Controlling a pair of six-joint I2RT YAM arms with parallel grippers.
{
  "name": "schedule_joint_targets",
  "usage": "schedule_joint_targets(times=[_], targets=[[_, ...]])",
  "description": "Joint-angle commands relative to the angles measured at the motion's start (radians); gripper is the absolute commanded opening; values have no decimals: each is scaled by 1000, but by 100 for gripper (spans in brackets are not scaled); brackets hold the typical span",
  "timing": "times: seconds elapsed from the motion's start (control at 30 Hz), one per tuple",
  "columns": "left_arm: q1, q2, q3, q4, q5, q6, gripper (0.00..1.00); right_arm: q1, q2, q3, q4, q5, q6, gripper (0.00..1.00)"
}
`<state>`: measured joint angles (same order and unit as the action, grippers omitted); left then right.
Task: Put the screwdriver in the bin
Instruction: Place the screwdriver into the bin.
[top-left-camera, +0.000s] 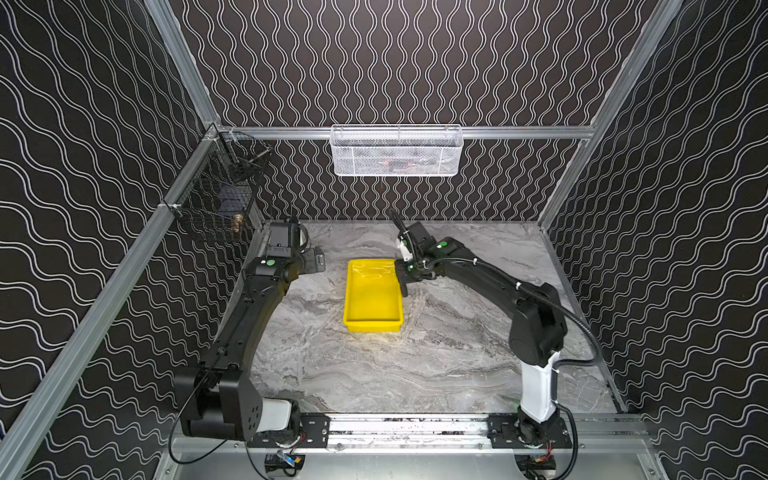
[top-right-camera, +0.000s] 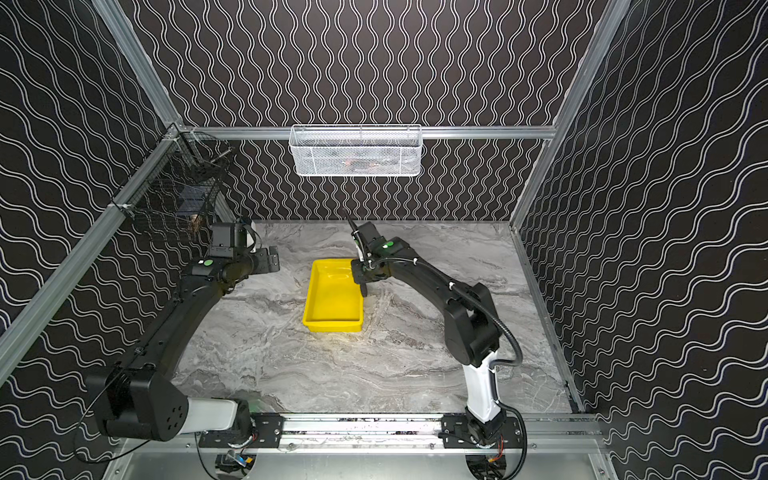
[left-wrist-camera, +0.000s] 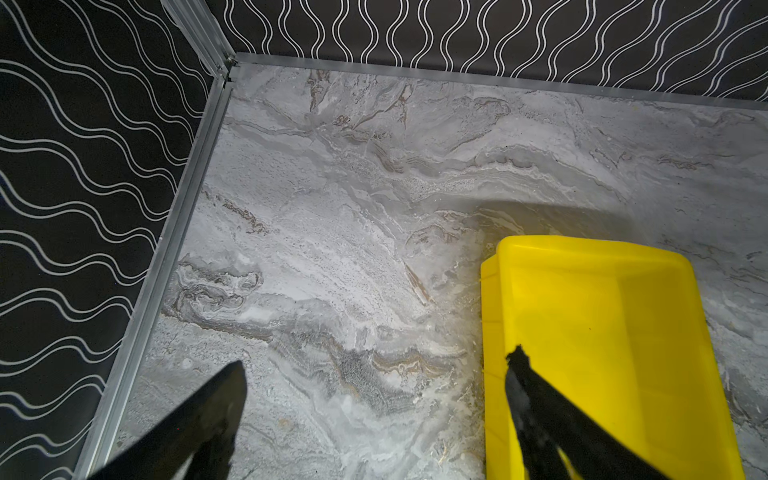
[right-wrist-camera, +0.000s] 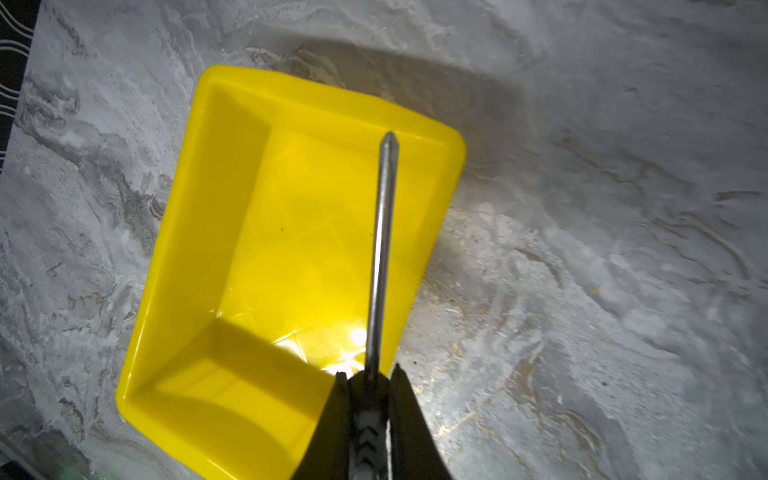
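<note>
The screwdriver's handle still hangs above the bin's rim, so I need to move my right gripper over the middle of the bin's bottom next, then lower it and release the screwdriver (right-wrist-camera: 382, 249).
The bin (top-left-camera: 372, 303) (top-right-camera: 332, 303) is a shallow yellow tray on the marble table, and nothing lies in it. My right gripper (right-wrist-camera: 369, 371) (top-left-camera: 401, 279) hangs over the bin's right rim near its far end, shut on the screwdriver's black handle. The thin metal shaft of the screwdriver (right-wrist-camera: 382, 249) sticks out past the fingertips, above the bin's floor (right-wrist-camera: 291, 270) beside its right wall. My left gripper (left-wrist-camera: 378, 358) (top-left-camera: 313, 259) stands open to the left of the bin (left-wrist-camera: 602, 332), holding nothing. One of its fingers (left-wrist-camera: 540, 407) shows in front of the bin's rim.
A white mesh basket (top-left-camera: 397, 151) hangs on the back wall and a black wire basket (top-left-camera: 216, 195) on the left wall. Patterned walls close the table on three sides. Both arm bases sit on a metal rail (top-left-camera: 415, 428) along the front edge.
</note>
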<state>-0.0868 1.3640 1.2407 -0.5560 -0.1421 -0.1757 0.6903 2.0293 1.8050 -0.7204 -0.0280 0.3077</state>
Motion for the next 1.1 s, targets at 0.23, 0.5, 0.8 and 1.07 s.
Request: schedule_joint_targets(times=[0.23,0.5,0.8,1.07], targets=[[2,-8,11,-7,-4,22,99,42,144,141,5,-23,79,0],[5,-8,10,-6,-2,22,99,64,211,169,11,-18,104,1],[9,3,15,-11,4,21,99,77,296,228,5,-45,111,2],[12,6,15,-13,4,21,99,84,326,234,12,-52,113,6]])
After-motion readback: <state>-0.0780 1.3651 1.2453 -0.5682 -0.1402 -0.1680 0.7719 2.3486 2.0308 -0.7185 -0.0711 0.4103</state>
